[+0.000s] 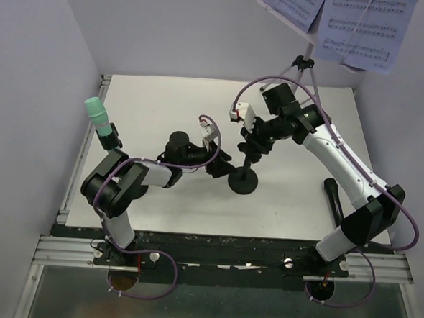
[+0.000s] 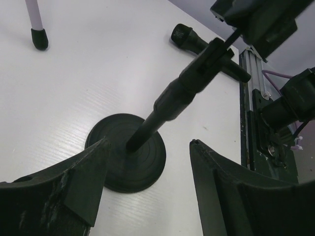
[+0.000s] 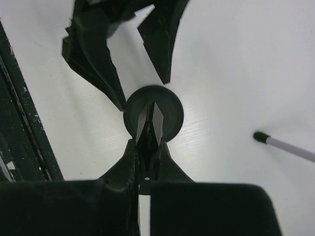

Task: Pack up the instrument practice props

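Note:
I will next move my right gripper past the black microphone's far end (image 1: 331, 186), which lies to its right in the top view, and let go of the pole's clip there to clear the middle of the table.
A short black round-based pole (image 1: 243, 181) stands mid-table. My right gripper (image 1: 255, 141) is shut on its top clip from above; in the right wrist view the right gripper (image 3: 146, 142) pinches the clip over the round base (image 3: 170, 110). My left gripper (image 1: 222, 167) is open and empty, low beside the base. In the left wrist view the left gripper (image 2: 147, 145) has its fingers either side of the base (image 2: 123, 167), apart from the pole (image 2: 182, 93). The mint-green microphone (image 1: 96, 111) stands upright in a black holder (image 1: 111, 133) at the left. The black microphone (image 1: 332, 195) lies at the right.
The silver tripod (image 1: 304, 67) stands at the back right, with sheet-music pages (image 1: 350, 27) on its desk. One tripod foot (image 2: 38, 37) shows in the left wrist view and one tripod leg (image 3: 285, 145) in the right wrist view. White walls border the table.

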Controlling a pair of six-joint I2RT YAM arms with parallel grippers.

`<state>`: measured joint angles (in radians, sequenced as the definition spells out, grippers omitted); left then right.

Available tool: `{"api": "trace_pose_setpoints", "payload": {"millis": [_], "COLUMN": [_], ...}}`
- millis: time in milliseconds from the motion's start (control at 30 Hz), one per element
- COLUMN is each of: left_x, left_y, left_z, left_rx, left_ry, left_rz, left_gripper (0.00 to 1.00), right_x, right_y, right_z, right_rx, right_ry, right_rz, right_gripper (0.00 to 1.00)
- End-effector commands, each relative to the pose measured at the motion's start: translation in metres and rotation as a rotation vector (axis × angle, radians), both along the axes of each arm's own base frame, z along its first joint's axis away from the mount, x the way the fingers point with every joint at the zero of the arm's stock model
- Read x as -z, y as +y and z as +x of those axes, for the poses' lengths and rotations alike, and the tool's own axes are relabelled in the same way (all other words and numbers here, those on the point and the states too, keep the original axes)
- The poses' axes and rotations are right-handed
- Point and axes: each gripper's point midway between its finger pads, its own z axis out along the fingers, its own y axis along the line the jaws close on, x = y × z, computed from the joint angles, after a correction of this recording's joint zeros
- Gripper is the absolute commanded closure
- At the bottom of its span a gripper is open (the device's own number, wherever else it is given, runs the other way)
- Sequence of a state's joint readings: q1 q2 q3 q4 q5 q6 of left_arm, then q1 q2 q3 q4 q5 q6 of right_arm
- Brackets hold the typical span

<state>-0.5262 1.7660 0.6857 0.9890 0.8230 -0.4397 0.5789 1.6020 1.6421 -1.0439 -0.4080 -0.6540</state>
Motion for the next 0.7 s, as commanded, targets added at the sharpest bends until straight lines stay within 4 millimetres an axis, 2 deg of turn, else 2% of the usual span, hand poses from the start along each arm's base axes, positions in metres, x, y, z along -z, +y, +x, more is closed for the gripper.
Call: {"api": "trace_pose_setpoints", "payload": {"millis": [0,100,233,500,533,667], "left_x": [-0.004,-0.009,-0.015,-0.026,-0.027,-0.031], "left_y": [0.01,0.013,0.013,0.015,0.016,0.018], "left_z": [-0.011,-0.005,0.005,0.006,0.006,0.003], "left_rx": [0.011,-0.006,-0.013,0.01,0.007,0.008], "left_ry": [-0.007,-0.031,-0.05,-0.1,-0.105,-0.117], "left_rz": [0.038,0.061,0.098,0.157,0.161,0.174], "left_gripper": [0.24,0.24,0.25,0.24,0.25,0.24], "right_x": [0.043,0.036,0.034,0.029,0.029,0.027], "right_y": [-0.094,-0.122,-0.171,-0.252,-0.267,-0.31], "right_z": [-0.037,-0.027,-0.018,0.0,0.002,0.017], "right_rx": [0.267,0.367,0.53,0.811,0.866,1.021], "right_ry": [0.253,0.234,0.225,0.231,0.235,0.22], "right_rz": [-0.362,-0.371,-0.396,-0.359,-0.355,-0.325], "right_gripper": [1.0,1.0,1.0,1.0,1.0,1.0]}}
